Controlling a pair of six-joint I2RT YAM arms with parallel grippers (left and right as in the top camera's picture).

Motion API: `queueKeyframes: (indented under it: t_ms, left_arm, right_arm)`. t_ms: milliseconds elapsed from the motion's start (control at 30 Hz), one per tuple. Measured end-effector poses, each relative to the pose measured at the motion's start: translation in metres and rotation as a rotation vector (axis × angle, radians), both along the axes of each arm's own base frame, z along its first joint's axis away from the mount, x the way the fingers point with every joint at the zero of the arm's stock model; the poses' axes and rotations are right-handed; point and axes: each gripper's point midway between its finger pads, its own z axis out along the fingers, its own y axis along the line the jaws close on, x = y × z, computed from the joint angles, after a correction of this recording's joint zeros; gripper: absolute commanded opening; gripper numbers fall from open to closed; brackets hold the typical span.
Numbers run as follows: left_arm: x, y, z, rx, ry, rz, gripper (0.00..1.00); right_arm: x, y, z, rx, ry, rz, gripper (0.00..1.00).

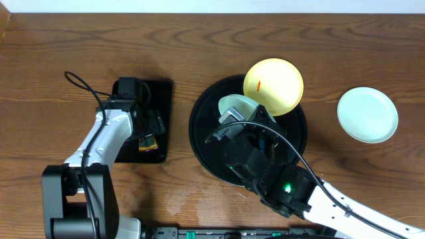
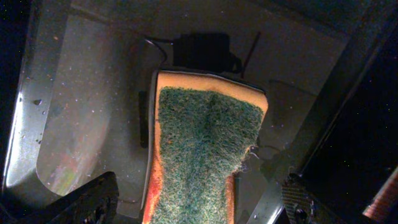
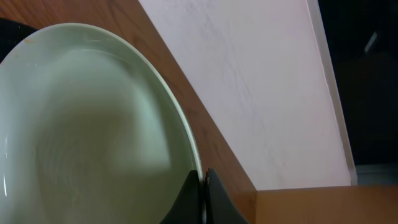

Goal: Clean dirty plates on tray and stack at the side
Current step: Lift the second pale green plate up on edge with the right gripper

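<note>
Toward the right in the overhead view, my right gripper should carry and level the plate down onto the second mint-blue plate, then release it, since its match lies there.
The round black tray sits at the table's middle. A pale yellow plate with an orange smear rests on its far rim. My right gripper is shut on the rim of a mint-blue plate, held tilted above the tray; in the right wrist view the plate fills the left and the jaws pinch its edge. A second mint-blue plate lies on the wood at the right. My left gripper is open, its fingers either side of a green-and-orange sponge.
The sponge lies in a small rectangular black tray left of the round tray, with the left arm above it. The right arm crosses the table's front right. A pale wall runs along the far edge.
</note>
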Motion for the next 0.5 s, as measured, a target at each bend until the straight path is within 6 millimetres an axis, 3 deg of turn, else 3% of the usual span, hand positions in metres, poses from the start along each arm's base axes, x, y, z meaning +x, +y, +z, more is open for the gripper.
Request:
queueKeyframes:
  t_ms: [500]
  left_arm:
    - [0.0000,0.0000,0.0000,0.000,0.000,0.000,0.85]
  right_arm:
    - [0.0000,0.0000,0.0000,0.031,-0.002,-0.010,0.01]
